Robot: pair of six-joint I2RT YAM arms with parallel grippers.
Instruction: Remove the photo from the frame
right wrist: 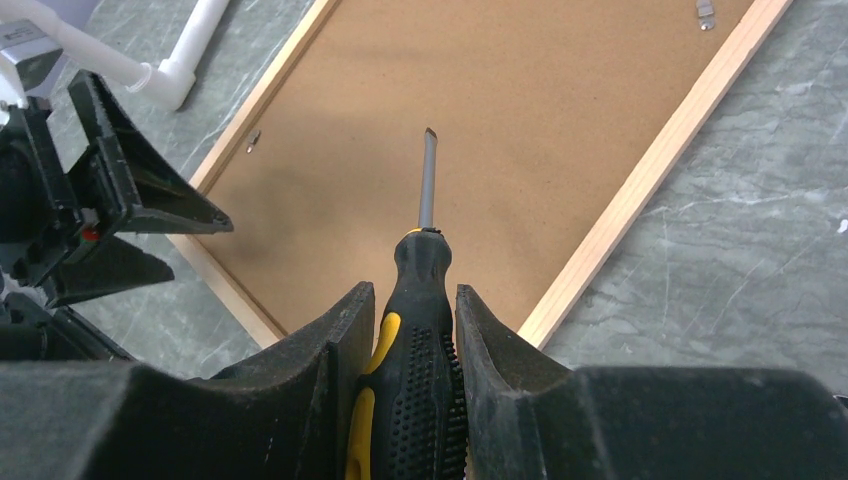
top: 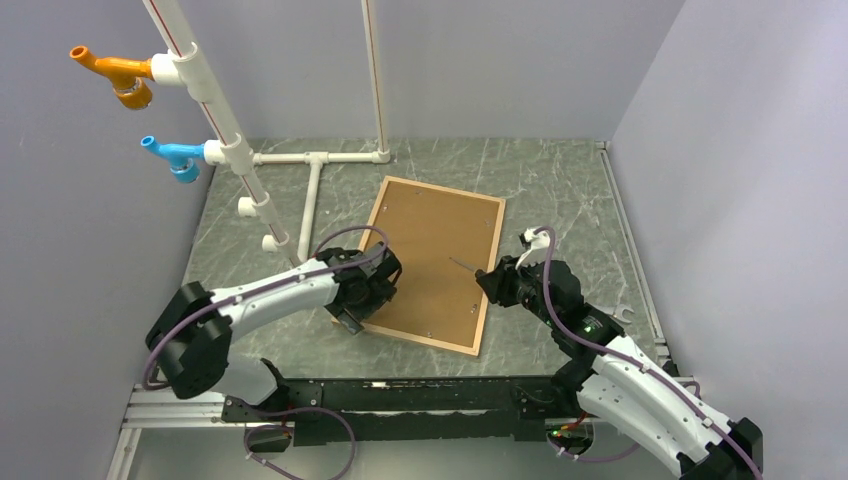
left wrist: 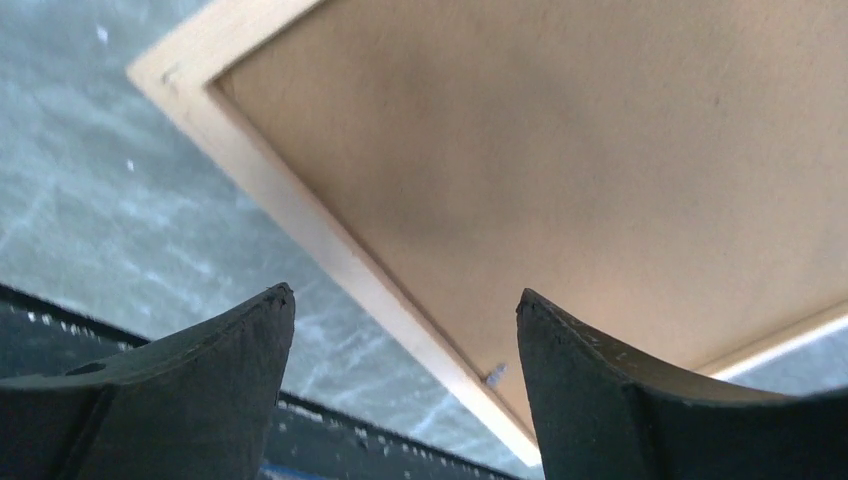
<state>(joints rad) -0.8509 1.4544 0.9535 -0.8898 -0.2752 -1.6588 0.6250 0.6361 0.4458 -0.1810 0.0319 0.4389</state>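
Note:
The near moulding [top: 388, 331] [left wrist: 385, 303] runs at an angle below the open fingers, so my left gripper will next turn more squarely across it, go down around that moulding and close.
The light-wood frame [top: 492, 270] lies face down in the middle of the table. The photo fills it and only its plain brown back [top: 430, 255] shows; the printed side is hidden. My left gripper [top: 350, 318] is open and empty, hovering over the frame's near-left edge [left wrist: 330, 240], its jaws [left wrist: 405, 300] straddling the moulding near a small metal tab [left wrist: 495, 375]. My right gripper [right wrist: 412, 295] is shut on a black-and-yellow screwdriver [right wrist: 425, 280]. The screwdriver's shaft [right wrist: 429, 180] points over the brown back [right wrist: 500, 100], just above it, inside the frame's right moulding [right wrist: 650, 170].
A white pipe structure [top: 315, 160] stands at the back left, with orange [top: 115, 72] and blue [top: 175, 155] fittings on its slanted post. A small wrench [top: 617, 315] lies on the table at the right. Metal tabs [right wrist: 253, 140] sit along the frame's inner edge. Walls enclose three sides.

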